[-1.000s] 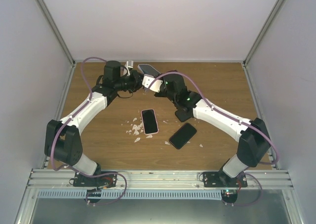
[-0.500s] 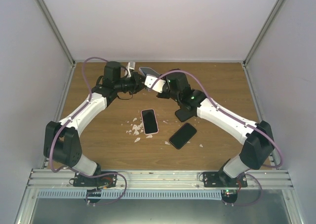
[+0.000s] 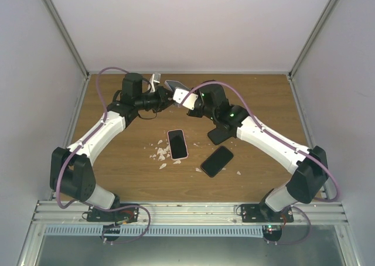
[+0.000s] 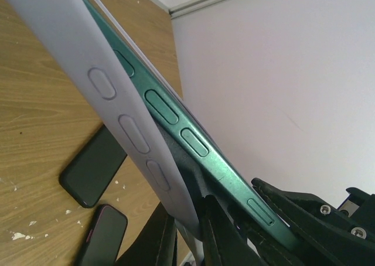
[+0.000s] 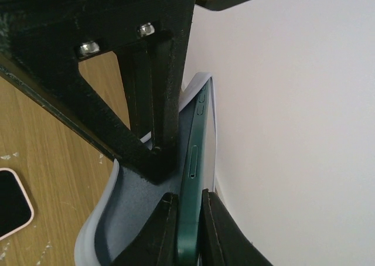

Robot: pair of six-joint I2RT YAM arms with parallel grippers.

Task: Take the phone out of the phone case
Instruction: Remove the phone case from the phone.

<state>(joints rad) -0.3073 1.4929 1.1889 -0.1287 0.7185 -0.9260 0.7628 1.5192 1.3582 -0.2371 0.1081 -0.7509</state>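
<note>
Next, the left gripper lowers the lavender case onto the bare wood beyond the pink phone (image 3: 179, 116) and lets go of it, as that open spot lies below the gripper.
A dark green phone (image 4: 196, 146) sits partly peeled out of a lavender case (image 4: 120, 122), held in the air at the back of the table (image 3: 173, 85). My left gripper (image 4: 188, 238) is shut on the case's side wall. My right gripper (image 5: 188, 231) is shut on the green phone's (image 5: 194, 160) edge, with the case (image 5: 114, 222) bowing away to its left. In the top view the left gripper (image 3: 166, 96) and right gripper (image 3: 185, 97) meet nose to nose at the phone. The left gripper's black fingers (image 5: 146, 102) reach into the open case.
A phone in a pink case (image 3: 177, 143) lies face up mid-table, with a black phone (image 3: 217, 160) to its right and another dark item (image 3: 218, 136) under my right arm. White crumbs (image 3: 159, 153) are scattered left of the pink one. White walls enclose the table.
My right arm has swung its elbow and forearm rightward and its wrist has shifted slightly right. The left arm holds almost still. Both grips are kept.
</note>
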